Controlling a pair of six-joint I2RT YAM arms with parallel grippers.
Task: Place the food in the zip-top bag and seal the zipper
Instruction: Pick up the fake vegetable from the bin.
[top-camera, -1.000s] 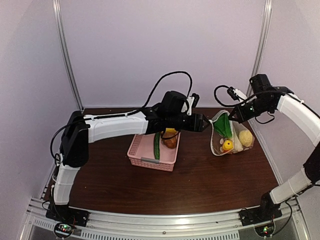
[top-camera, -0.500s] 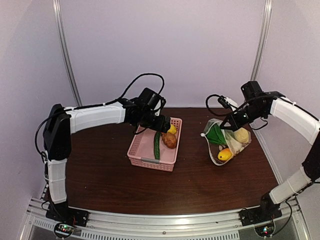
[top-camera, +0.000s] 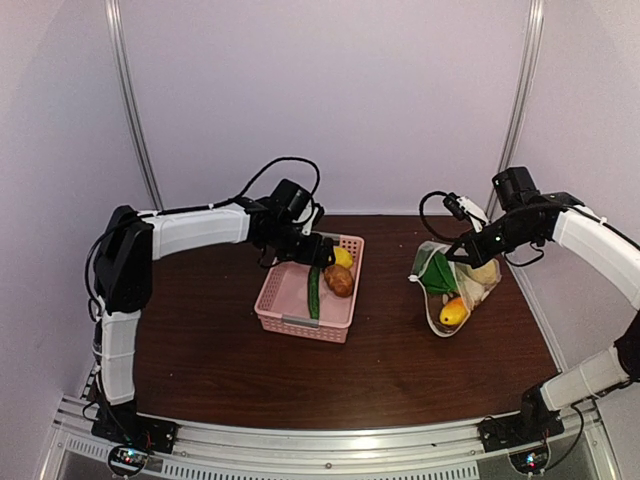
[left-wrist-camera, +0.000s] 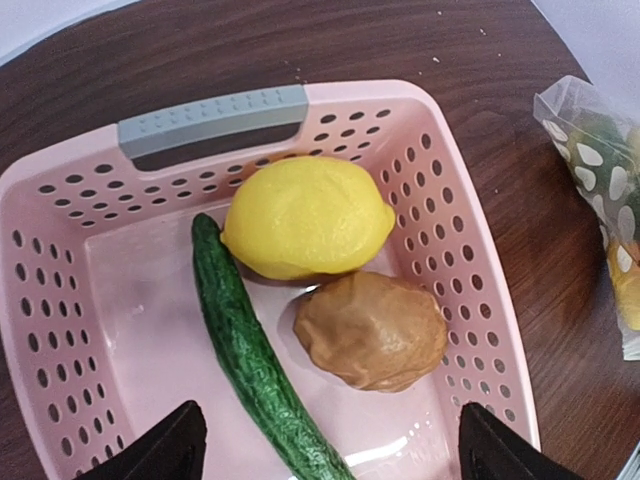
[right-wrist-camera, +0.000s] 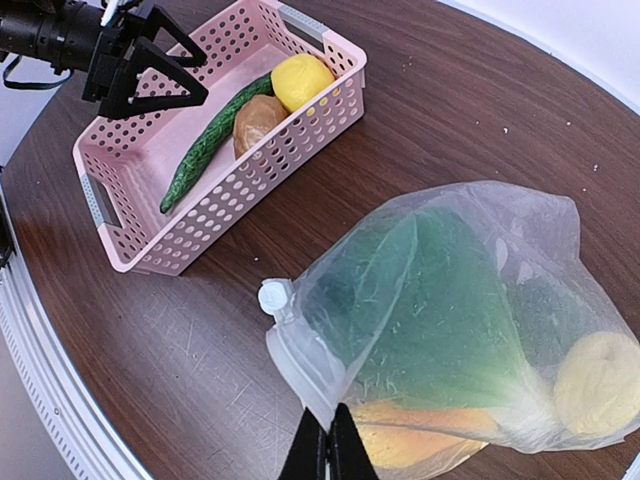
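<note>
Next, my left gripper lowers its open fingers around the brown round food (top-camera: 340, 281) (left-wrist-camera: 372, 331), since the food lies below the gripper and to its right in the top view.
The zip-top bag (top-camera: 455, 288) stands at the right and holds a green leafy vegetable (right-wrist-camera: 440, 300), a lemon (right-wrist-camera: 600, 385) and an orange piece (right-wrist-camera: 420, 432). My right gripper (right-wrist-camera: 326, 440) is shut on the zipper (right-wrist-camera: 300, 370) at the bag's mouth, just below its white slider; it also shows in the top view (top-camera: 455, 256). My left gripper (left-wrist-camera: 335, 450) is open and empty, hovering over the pink basket (left-wrist-camera: 60, 200), seen from above too (top-camera: 312, 252). A lemon (left-wrist-camera: 305, 215), a brown round one (left-wrist-camera: 370, 330) and a cucumber (left-wrist-camera: 245, 350) lie in the basket.
The basket (top-camera: 300, 325) sits mid-table, with bare brown table (top-camera: 380, 370) between it and the bag. White walls and metal posts close the back and sides. The bag's edge shows at the right of the left wrist view (left-wrist-camera: 600, 170).
My left arm has swung back from the bag's mouth to above the basket, with the gripper open. My right gripper has kept hold of the bag's mouth and shifted it slightly.
</note>
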